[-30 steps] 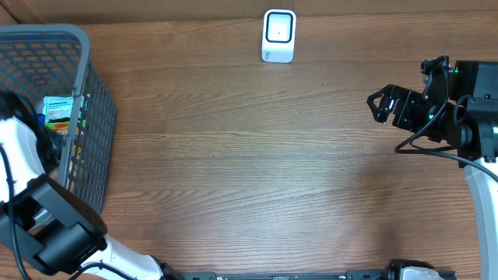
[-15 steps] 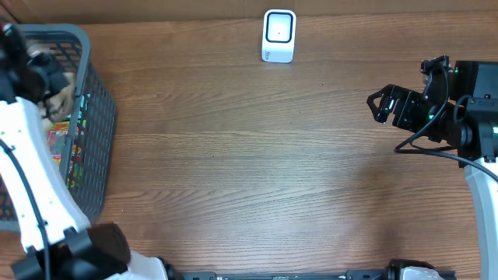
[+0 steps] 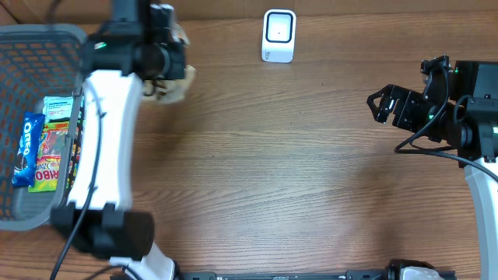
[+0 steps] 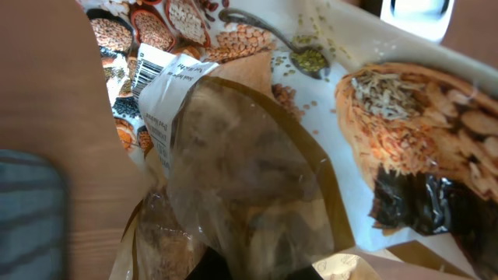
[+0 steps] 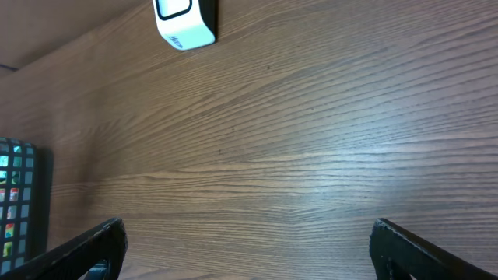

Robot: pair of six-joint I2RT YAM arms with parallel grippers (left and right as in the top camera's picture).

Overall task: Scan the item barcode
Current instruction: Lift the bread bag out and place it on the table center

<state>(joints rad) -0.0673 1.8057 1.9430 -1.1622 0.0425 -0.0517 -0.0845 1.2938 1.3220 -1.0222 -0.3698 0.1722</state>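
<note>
My left gripper needs to bring the item down onto the table before the scanner, away from the basket, and release it.
My left gripper [image 3: 161, 61] is shut on the item, a crinkly clear-and-brown bag of grain bread [image 3: 174, 80], and holds it above the table just right of the basket. In the left wrist view the bag [image 4: 257, 171] fills the frame, with a white label carrying black bars [image 4: 149, 74] at upper left; my gripper [image 4: 261, 269] pinches the clear film at the bottom edge. The white scanner [image 3: 278, 36] stands at the table's back middle, to the right of the bag. My right gripper [image 3: 380, 105] hovers open at the far right, nothing between its fingers [image 5: 97, 245].
A grey mesh basket [image 3: 87, 48] sits at the left edge with an Oreo pack [image 3: 26, 149] and other snack packs [image 3: 51, 148] inside. The right wrist view shows the scanner [image 5: 184, 20] far off and the basket's corner [image 5: 15, 194].
My left arm rose out of the basket with the bag and swung right, past the basket's rim toward the scanner. The right arm has not moved.
</note>
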